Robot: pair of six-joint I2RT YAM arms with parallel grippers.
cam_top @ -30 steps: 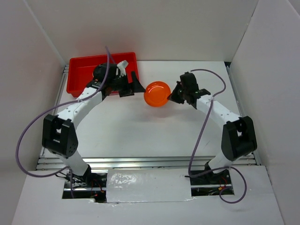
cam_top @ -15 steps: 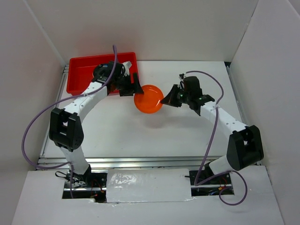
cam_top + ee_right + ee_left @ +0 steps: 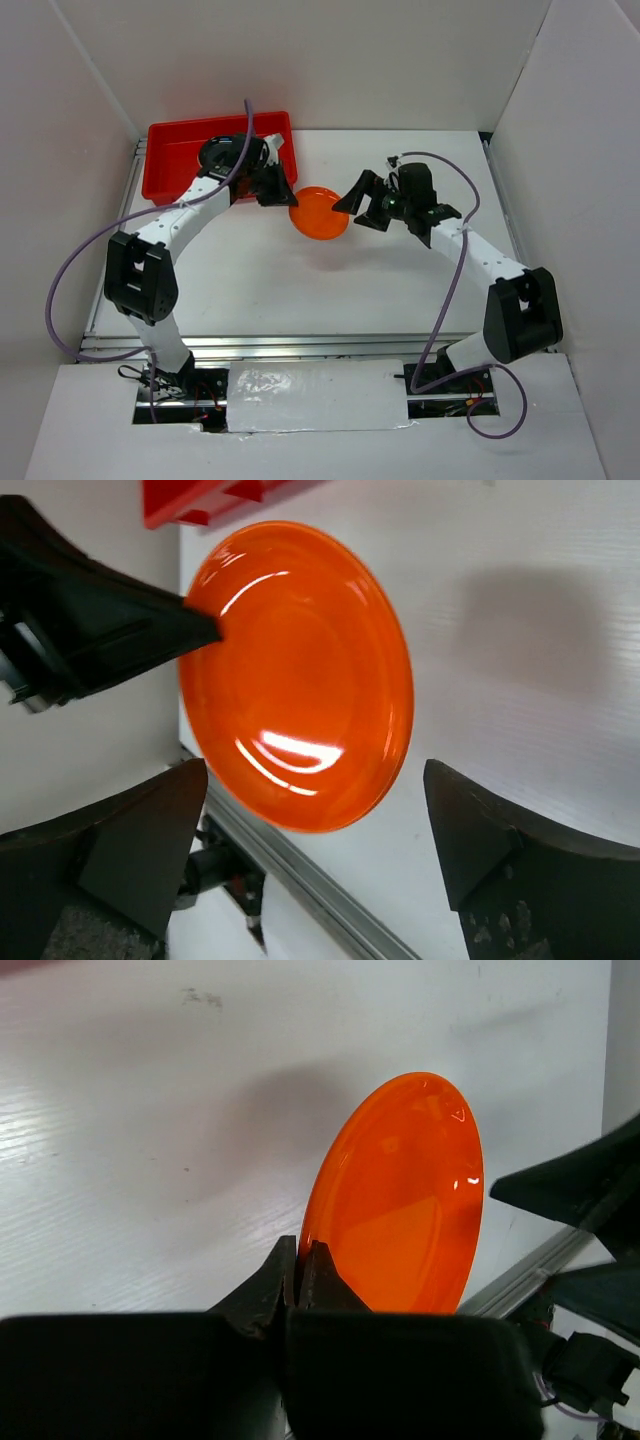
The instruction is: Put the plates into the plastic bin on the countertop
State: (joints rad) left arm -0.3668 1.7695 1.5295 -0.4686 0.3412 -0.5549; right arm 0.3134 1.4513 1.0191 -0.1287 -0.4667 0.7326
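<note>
The orange plate hangs outside the bin, so next my left gripper will carry it outward, left in the top view, over the dark round shape (image 3: 215, 153).
An orange plate (image 3: 320, 212) hangs tilted above the white countertop (image 3: 300, 280), just right of the red plastic bin (image 3: 165, 160). My left gripper (image 3: 288, 195) is shut on the plate's left rim; in the left wrist view its jaws (image 3: 297, 1255) pinch the edge of the plate (image 3: 400, 1200). My right gripper (image 3: 358, 210) stands open at the plate's right side, apart from it. From the right wrist camera, the plate (image 3: 300, 670) shows beyond the wide-spread gripper (image 3: 315, 780), with nothing between the fingers. A dark round shape (image 3: 222, 150) lies in the bin, partly hidden by my left arm.
White walls (image 3: 560, 120) enclose the countertop on three sides. A metal rail (image 3: 300, 345) runs along its front edge. The bin's red corner (image 3: 190, 500) shows at the top of the right wrist view.
The orange plate has passed from my right gripper to my left. The left jaws closed on its rim, the right jaws opened, and the plate shifted left toward the bin.
</note>
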